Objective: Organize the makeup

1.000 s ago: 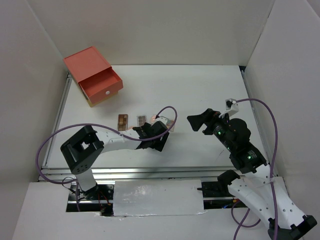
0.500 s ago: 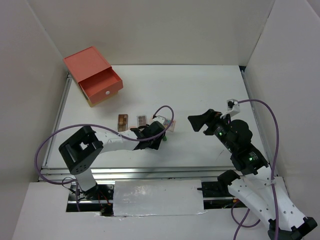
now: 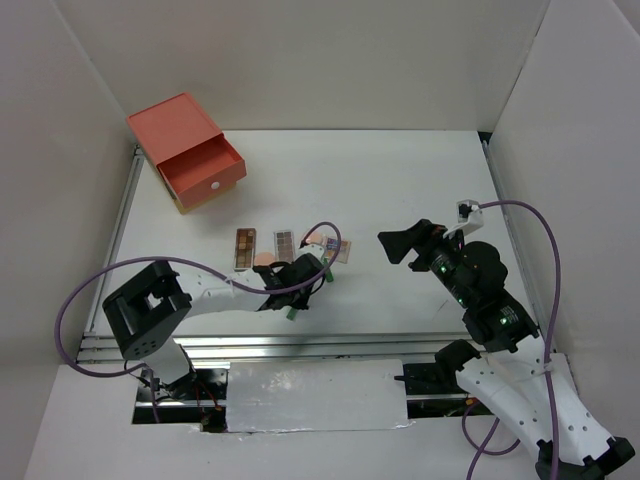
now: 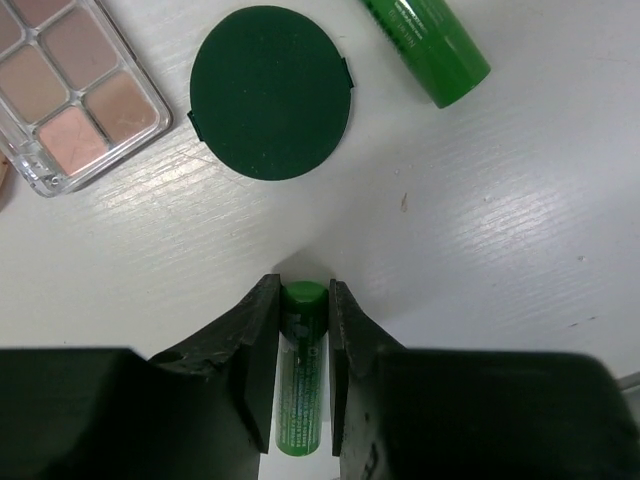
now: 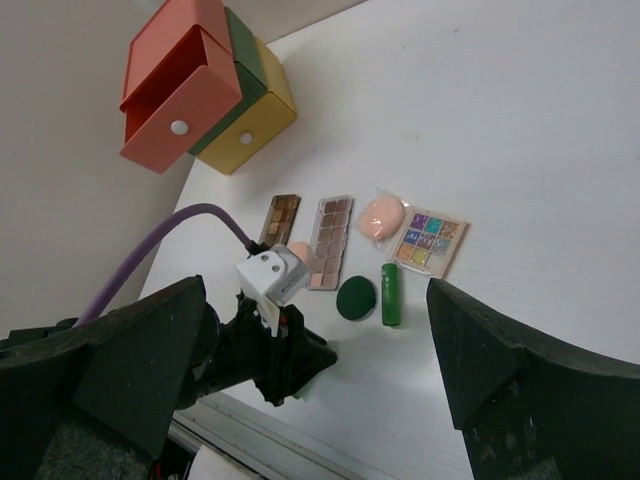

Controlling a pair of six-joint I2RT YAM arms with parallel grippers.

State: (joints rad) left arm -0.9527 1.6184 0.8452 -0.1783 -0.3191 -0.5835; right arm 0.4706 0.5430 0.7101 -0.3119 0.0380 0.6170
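Observation:
The red top drawer [image 3: 203, 165] is open, so my left gripper next needs to move up and swing outward, to the left in the top view, and let go of the green tube between its fingers over that drawer.
My left gripper [image 4: 303, 300] is shut on a green tube [image 4: 302, 370], which lies lengthwise between its jaws close over the white table [image 4: 520, 230]; the top view shows this left gripper [image 3: 293, 303] near the front edge. Just beyond it lie a dark-green disc [image 4: 270, 92], a second green tube [image 4: 428, 50] and a brown palette [image 4: 70, 90]. The right wrist view shows the row: two brown palettes [image 5: 283, 220] [image 5: 330, 240], a pink disc [image 5: 299, 250], a peach disc [image 5: 381, 216] and a multicolour palette [image 5: 428, 241]. My right gripper [image 3: 390, 245] hangs open above the table, holding nothing.
A red, green and yellow drawer chest [image 3: 190, 150] stands at the back left with its red top drawer [image 5: 170, 120] pulled out. White walls enclose the table on three sides. A metal rail [image 3: 300, 345] runs along the front edge.
The left jaws have closed on the green tube. The left wrist has drawn back towards the front edge. The right arm has barely moved.

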